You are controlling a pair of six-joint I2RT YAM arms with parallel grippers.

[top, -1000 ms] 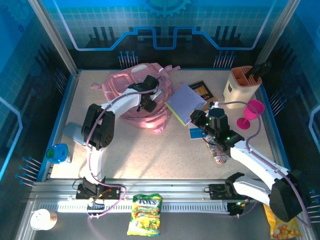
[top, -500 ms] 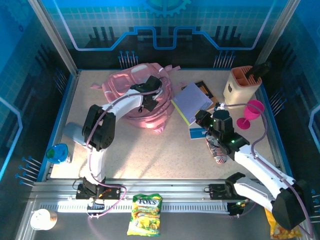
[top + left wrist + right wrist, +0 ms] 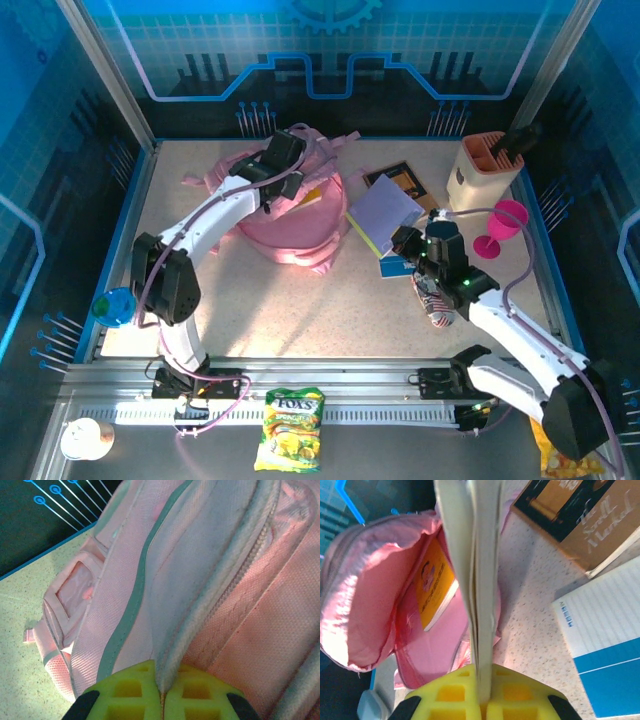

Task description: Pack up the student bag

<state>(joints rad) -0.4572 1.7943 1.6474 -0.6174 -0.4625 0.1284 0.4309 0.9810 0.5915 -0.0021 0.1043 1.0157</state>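
The left gripper moves aside next, away from the lavender notebook (image 3: 383, 213), and opens to release the bag's pale zipper rim, since that rim stands between its fingers.
The pink student bag (image 3: 290, 222) lies at the back left of the table with its mouth held open. My left gripper (image 3: 281, 168) is shut on the bag's pale zipper rim (image 3: 210, 595), which runs up from between the yellow fingers (image 3: 125, 695). An orange book (image 3: 432, 585) lies inside the open bag (image 3: 375, 605). My right gripper (image 3: 405, 243) is shut on a lavender notebook (image 3: 383, 213) and holds it on edge just right of the bag. In the right wrist view the notebook's pale edge (image 3: 482, 570) stands straight up from my right gripper (image 3: 482, 690).
A dark book (image 3: 400, 182) and a blue-and-white pad (image 3: 395, 266) lie under and beside the notebook. A peach pen holder (image 3: 485, 170) and a pink goblet (image 3: 500, 225) stand at the back right. A patterned pouch (image 3: 435, 300) lies by the right arm. A sweets bag (image 3: 290, 428) lies on the front rail.
My left gripper has shut on the bag's rim and pulled it up and back to the left, opening the bag. The right arm has shifted the notebook slightly right.
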